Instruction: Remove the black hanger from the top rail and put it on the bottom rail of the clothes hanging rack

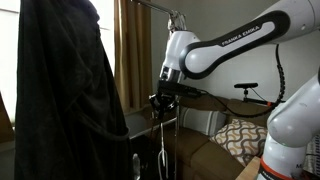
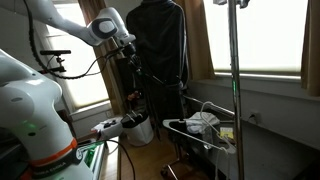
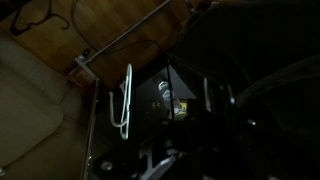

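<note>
The rack's bottom bar runs below the fingers, so next my gripper needs to move down and slightly toward the large black garment to let go of the black hanger on that bar.
My gripper point(image 1: 162, 101) sits at mid height beside the clothes rack, fingers pointing down; it also shows in an exterior view point(image 2: 131, 57). It appears shut on the black hanger point(image 2: 160, 80), whose thin arm slants down away from the fingers. In the wrist view the hanger point(image 3: 170, 72) shows only as a dark triangular outline, and the jaws point(image 3: 190, 150) are lost in shadow. The rack's top rail point(image 1: 165, 9) is above the arm. A metal rail point(image 3: 130, 37) crosses the wrist view diagonally. The rack's upright pole point(image 2: 235, 80) stands to the right.
A large black garment point(image 1: 65, 90) hangs close beside the gripper and shows in both exterior views point(image 2: 162, 45). A black table by the rack holds white items. A white looped hanger point(image 3: 125, 100) lies below. A patterned cushion point(image 1: 243, 135) is on the sofa.
</note>
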